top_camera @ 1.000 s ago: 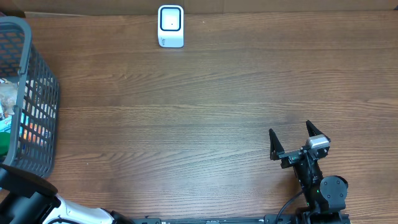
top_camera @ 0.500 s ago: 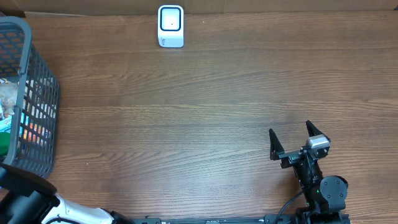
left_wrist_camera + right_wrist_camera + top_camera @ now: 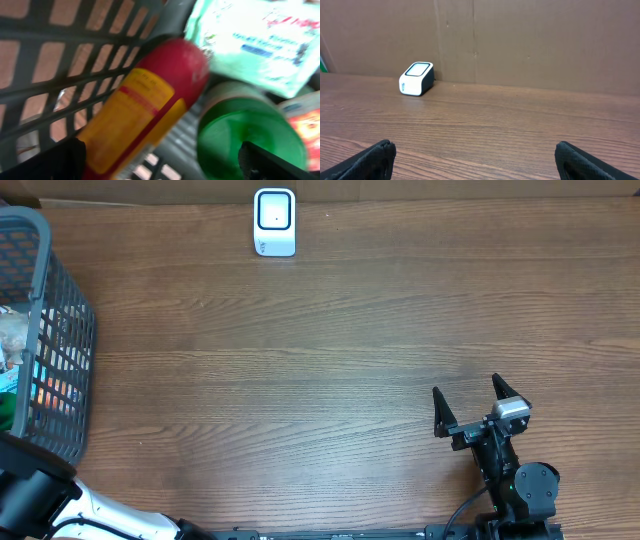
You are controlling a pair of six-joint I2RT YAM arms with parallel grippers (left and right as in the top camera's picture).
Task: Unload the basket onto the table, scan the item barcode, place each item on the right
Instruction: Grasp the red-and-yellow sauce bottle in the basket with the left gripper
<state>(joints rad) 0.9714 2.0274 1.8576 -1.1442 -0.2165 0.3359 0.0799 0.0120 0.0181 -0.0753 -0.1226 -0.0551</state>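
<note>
My left gripper goes down toward the basket (image 3: 60,50) side next, then closes on the red bottle's yellow label (image 3: 145,100), since the red bottle leans off-center between my fingers.
In the left wrist view my left gripper (image 3: 162,162) is open, low inside the grey basket (image 3: 60,50). A red bottle with a yellow label (image 3: 145,100) lies slanted against the basket wall, close to the left finger. A green round-topped container (image 3: 245,130) sits by the right finger. A pale green packet (image 3: 255,40) lies behind them. No barcode shows. The white scanner (image 3: 274,222) stands at the table's far edge, also seen from the right wrist as the scanner (image 3: 416,78). My right gripper (image 3: 467,388) is open and empty above the near right of the table.
The grey basket (image 3: 50,330) stands at the table's left edge with several mixed items in it. A brown cardboard wall (image 3: 520,40) runs behind the scanner. Only part of my left arm (image 3: 40,500) shows from overhead, at the bottom left corner.
The visible part of my left arm has shifted slightly toward the far side and left at the bottom left corner. The right arm and the scanner have not moved.
</note>
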